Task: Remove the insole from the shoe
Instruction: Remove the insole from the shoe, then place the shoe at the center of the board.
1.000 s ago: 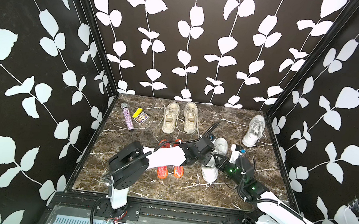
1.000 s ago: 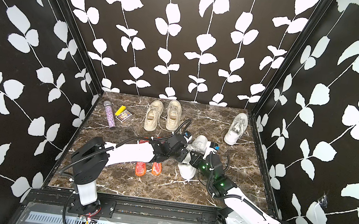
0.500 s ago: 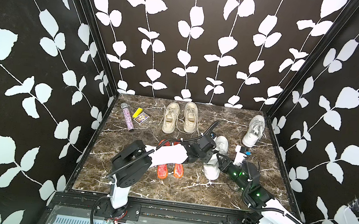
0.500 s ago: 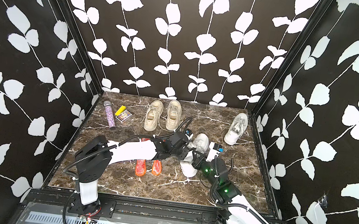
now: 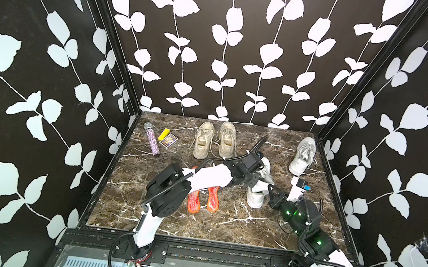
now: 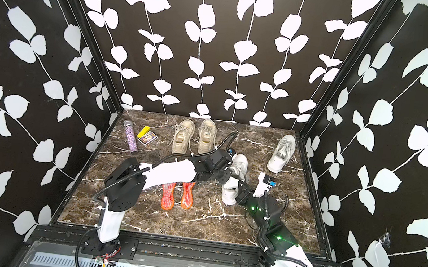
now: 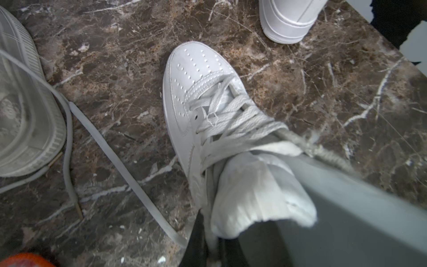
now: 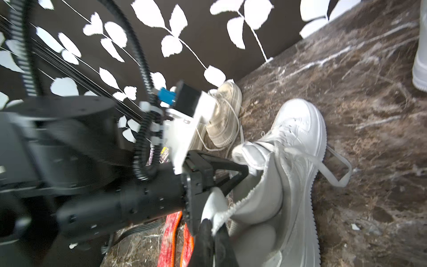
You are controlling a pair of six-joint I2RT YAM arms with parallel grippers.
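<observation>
I need to pull the shoe outward with my left gripper next, to the bare tabletop beside the beige sneakers, and let go of it there, because my right gripper holds the insole's edge.
A white low-top shoe [image 5: 259, 185] [image 6: 235, 179] stands mid-table with its toe pointing away. My left gripper [image 7: 211, 240] [image 5: 254, 179] is shut on the shoe's upper edge beside the padded tongue [image 7: 254, 196]. In the right wrist view a white insole [image 8: 254, 203] with a zigzag edge curls up out of the shoe's opening. My right gripper [image 8: 213, 233] [image 5: 270, 192] is shut on the insole's edge at the heel end. The rest of the insole is hidden inside the shoe.
Two orange-red insoles [image 5: 200, 199] lie flat under the left arm. A beige pair of sneakers [image 5: 215, 140] stands at the back, and another white shoe [image 5: 303, 156] at the back right. A glittery tube [image 5: 152, 139] and a small card box [image 5: 168, 140] lie back left.
My right arm has drawn back toward the right, its gripper staying shut at the shoe's heel. The left gripper has kept its hold on the shoe.
</observation>
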